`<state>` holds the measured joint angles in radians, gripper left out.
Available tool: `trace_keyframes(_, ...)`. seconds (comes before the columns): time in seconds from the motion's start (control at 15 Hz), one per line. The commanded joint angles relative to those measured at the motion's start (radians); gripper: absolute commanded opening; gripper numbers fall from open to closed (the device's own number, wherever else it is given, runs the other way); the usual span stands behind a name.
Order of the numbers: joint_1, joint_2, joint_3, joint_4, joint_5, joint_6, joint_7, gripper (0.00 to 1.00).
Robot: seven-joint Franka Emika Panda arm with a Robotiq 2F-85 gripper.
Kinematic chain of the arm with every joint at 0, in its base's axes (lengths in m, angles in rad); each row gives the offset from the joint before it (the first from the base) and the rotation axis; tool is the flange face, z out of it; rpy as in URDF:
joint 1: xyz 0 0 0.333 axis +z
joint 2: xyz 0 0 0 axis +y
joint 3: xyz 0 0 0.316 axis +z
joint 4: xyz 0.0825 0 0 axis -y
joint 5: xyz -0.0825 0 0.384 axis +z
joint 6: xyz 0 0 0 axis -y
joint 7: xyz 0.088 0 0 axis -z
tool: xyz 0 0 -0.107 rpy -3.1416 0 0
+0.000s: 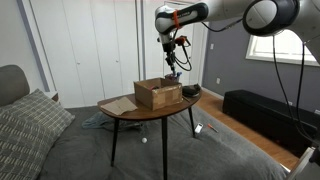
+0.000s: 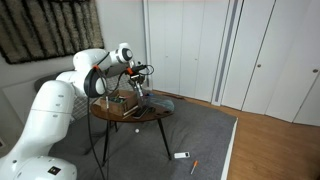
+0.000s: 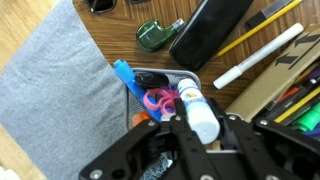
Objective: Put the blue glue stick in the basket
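The glue stick in my gripper should next go down into the small tray with pink scissors, beside the scissors, and I should let go of it there, because the tray is open below.
My gripper is shut on the glue stick, a white tube with a blue and yellow label, held between the two black fingers. In both exterior views the gripper hangs above the round wooden table, just beside and above the brown box-like basket. In the wrist view a tan cardboard-coloured edge lies to the right of the gripper; I cannot tell whether it is the basket.
Below the gripper lies a small tray with pink scissors and a blue item. A black case, a green tape dispenser, a white marker and a yellow pencil lie on the table. A grey bed cover is beyond the table's edge.
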<state>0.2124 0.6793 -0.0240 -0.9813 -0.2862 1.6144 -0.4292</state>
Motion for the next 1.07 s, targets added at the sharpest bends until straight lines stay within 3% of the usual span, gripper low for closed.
trace_keyframes(0.0,-0.003,0.009,-0.007,0.002,-0.002,0.04,0.028,0.07)
trace_keyframes(0.87,-0.019,0.029,-0.009,-0.001,0.029,0.045,0.045,0.07)
trace_keyframes(0.93,-0.02,0.03,-0.008,0.0,0.033,0.044,0.045,0.52)
trace_keyframes(1.0,-0.021,0.03,-0.008,0.0,0.036,0.044,0.046,0.53)
